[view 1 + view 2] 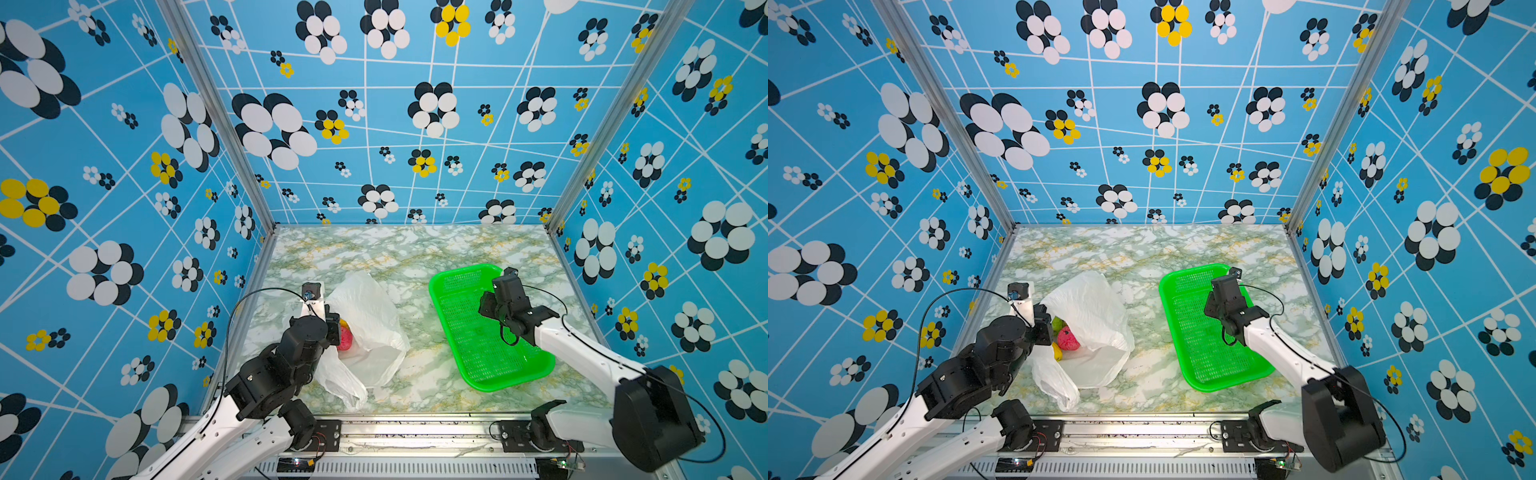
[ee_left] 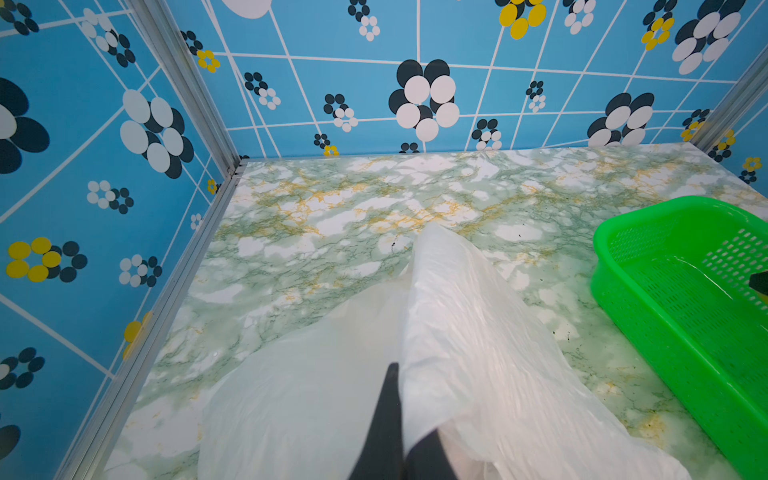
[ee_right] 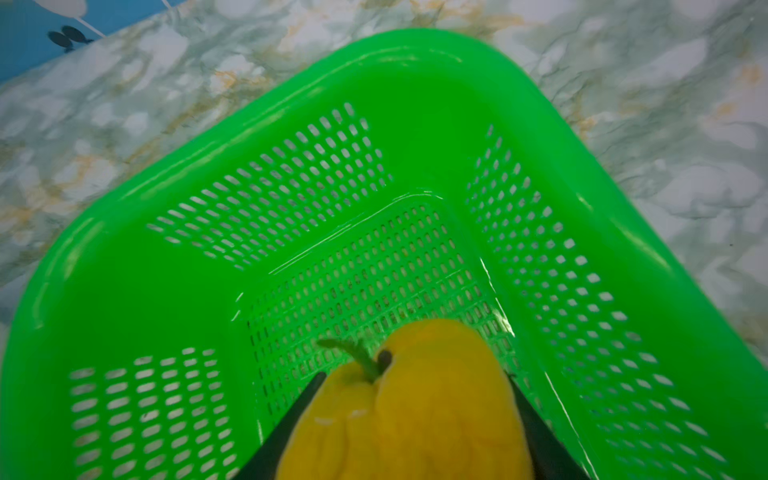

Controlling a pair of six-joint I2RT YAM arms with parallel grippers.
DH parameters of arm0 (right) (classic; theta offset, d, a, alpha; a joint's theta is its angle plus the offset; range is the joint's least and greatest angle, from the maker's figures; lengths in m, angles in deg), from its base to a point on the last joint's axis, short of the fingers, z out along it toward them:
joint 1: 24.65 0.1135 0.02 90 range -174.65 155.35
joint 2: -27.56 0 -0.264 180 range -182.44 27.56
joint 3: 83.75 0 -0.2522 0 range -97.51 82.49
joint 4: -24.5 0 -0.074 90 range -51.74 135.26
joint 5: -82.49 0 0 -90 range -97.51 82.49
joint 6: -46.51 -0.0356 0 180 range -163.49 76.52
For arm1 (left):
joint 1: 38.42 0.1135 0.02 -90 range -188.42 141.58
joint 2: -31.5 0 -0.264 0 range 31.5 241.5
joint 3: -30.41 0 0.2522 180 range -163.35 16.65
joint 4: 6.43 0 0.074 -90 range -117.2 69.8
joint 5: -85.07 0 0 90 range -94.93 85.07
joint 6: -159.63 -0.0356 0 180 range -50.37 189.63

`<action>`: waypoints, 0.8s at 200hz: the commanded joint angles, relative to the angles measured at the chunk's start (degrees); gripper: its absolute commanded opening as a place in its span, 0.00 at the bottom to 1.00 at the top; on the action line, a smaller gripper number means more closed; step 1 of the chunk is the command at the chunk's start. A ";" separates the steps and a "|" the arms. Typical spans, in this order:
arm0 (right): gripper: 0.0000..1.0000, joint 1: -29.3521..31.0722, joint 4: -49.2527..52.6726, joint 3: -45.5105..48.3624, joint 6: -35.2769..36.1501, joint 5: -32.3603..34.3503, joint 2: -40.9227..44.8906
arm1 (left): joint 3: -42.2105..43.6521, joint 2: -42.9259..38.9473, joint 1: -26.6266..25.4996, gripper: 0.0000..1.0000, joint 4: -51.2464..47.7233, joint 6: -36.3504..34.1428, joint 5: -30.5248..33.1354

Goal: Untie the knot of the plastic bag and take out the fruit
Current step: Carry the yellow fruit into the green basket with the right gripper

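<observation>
My right gripper should next move the round yellow fruit (image 3: 407, 419) it holds outward and down to the far end of the basket's bottom and release it, because the mesh there is empty.
The white plastic bag (image 1: 368, 309) lies on the table's left half with its mouth open toward the left arm. A red fruit (image 1: 1068, 338), a green one (image 1: 1057, 322) and a yellow one (image 1: 1057, 352) show inside the mouth. My left gripper (image 2: 400, 399) is shut on the plastic bag's (image 2: 478, 332) raised edge, and the film drapes over one finger. No knot shows in any view. My right gripper (image 3: 415, 376) is shut on a round yellow fruit (image 3: 407, 419) with a green stem, held low inside the far end of the green basket (image 3: 374, 62).
The green mesh basket (image 1: 490, 386) lies on the table's right half, with only the held fruit showing over it. Blue patterned walls with metal corner posts (image 1: 266, 216) close the back and both sides. A metal rail (image 1: 415, 432) runs along the front edge.
</observation>
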 commanded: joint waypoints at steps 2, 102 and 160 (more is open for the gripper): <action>0.21 -1.13 -3.05 -3.85 -0.08 -2.68 -5.05 | 0.69 -0.03 0.65 0.00 0.47 -0.95 -0.80; 0.48 -2.64 -1.09 -17.46 3.34 -4.04 -22.24 | 0.56 0.06 0.73 0.00 0.65 -1.20 -0.22; 0.78 -2.74 0.51 -17.98 3.45 -3.64 -21.73 | 0.47 0.14 0.73 0.00 1.26 -1.66 -0.48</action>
